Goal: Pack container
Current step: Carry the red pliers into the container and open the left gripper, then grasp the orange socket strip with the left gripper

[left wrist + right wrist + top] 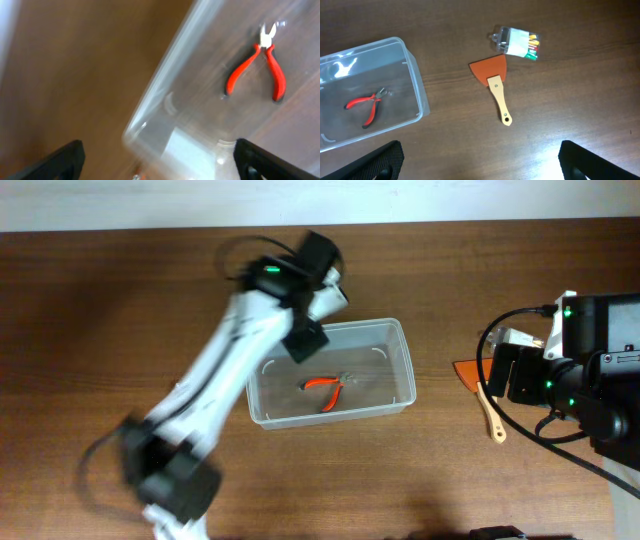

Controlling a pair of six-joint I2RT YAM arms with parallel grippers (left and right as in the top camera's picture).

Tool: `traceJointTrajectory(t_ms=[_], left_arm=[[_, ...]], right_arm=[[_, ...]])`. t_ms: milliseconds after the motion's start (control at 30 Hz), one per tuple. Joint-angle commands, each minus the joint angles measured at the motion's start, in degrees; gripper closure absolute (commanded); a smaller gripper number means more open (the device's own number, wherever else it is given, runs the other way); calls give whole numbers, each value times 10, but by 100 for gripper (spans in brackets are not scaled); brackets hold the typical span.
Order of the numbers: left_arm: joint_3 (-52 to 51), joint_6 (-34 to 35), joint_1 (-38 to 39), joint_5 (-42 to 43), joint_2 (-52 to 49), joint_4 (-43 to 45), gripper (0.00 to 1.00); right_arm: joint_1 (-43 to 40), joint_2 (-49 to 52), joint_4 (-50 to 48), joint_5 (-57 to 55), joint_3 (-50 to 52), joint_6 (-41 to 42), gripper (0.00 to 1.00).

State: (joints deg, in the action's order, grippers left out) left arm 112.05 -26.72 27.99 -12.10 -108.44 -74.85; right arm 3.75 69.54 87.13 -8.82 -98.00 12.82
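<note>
The orange-and-silver piece (138,175) lies well to the side of the gripper, outside the container's corner, so next my left gripper needs to go left in the overhead view and down onto it.
The clear container (385,408) sits mid-table and holds red-handled pliers (326,388). The pliers also show in the left wrist view (260,67) and the right wrist view (366,106). My left gripper (305,340) is open and empty, over the container's far left corner (150,125). An orange scraper with a wooden handle (496,85) and a small clear packet of coloured sticks (517,42) lie on the table right of the container (412,75). My right gripper (480,162) is open and empty above bare table, near the scraper (482,395).
The dark wooden table (120,310) runs under everything; a pale wall edge lies along the far side. The left arm (215,385) stretches diagonally across the table's left half. The right arm's body (600,370) fills the right edge.
</note>
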Motion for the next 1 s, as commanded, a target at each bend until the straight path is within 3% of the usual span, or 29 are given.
traceJointTrajectory(t_ms=[0, 200, 400, 600, 967], left_arm=[[16, 45, -59, -22, 106, -23, 1], [-21, 55, -226, 57, 177, -58, 1], [-214, 18, -357, 85, 199, 61, 1], [-394, -76, -383, 89, 198, 195, 1], [-537, -79, -383, 89, 180, 320, 1]], right_arm=[[3, -1, -2, -11, -4, -5, 1], [3, -1, -10, -11, -4, -3, 2], [3, -1, -10, -11, -4, -3, 1], [3, -1, -10, -11, -4, -3, 1], [3, -1, -13, -11, -4, -3, 1]])
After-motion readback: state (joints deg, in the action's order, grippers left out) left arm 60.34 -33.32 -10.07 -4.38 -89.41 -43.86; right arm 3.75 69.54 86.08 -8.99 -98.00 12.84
